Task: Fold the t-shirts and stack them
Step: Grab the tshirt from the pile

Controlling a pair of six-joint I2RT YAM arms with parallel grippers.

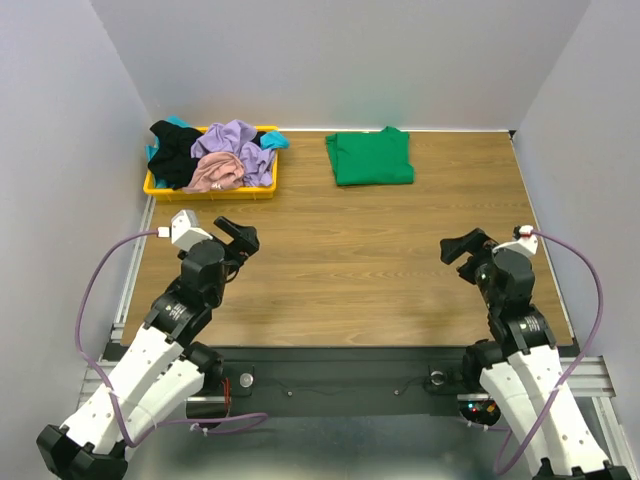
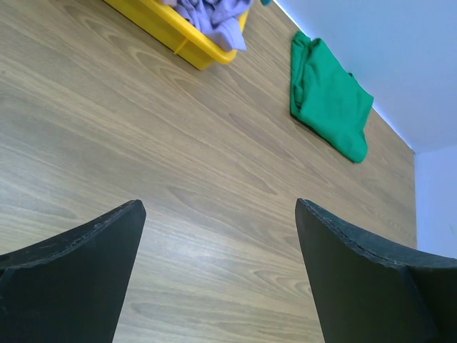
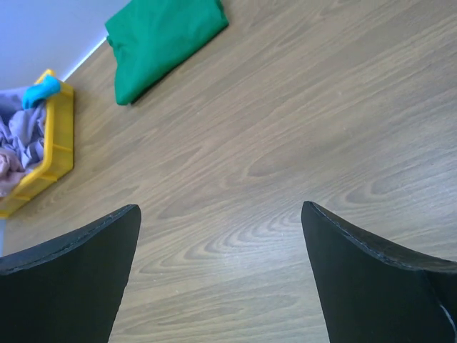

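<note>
My left gripper will next move outward over the yellow tray [image 1: 210,192] and down onto the lavender purple t-shirt's far folds, outward of and below it.
A folded green t-shirt [image 1: 371,158] lies on the table at the back centre; it also shows in the left wrist view [image 2: 328,100] and the right wrist view [image 3: 163,39]. A lavender purple t-shirt [image 1: 238,145], a black one [image 1: 175,155], a dusty pink one [image 1: 214,175] and a teal one [image 1: 272,141] lie crumpled in the yellow tray [image 1: 210,192] at the back left. My left gripper [image 1: 238,236] is open and empty above bare table. My right gripper [image 1: 462,246] is open and empty above bare table.
The wooden table [image 1: 350,270] is bounded by white walls at the back and sides. The yellow tray's corner shows in the left wrist view [image 2: 193,50] and the right wrist view [image 3: 50,157]. A metal rail runs along the near edge by the arm bases.
</note>
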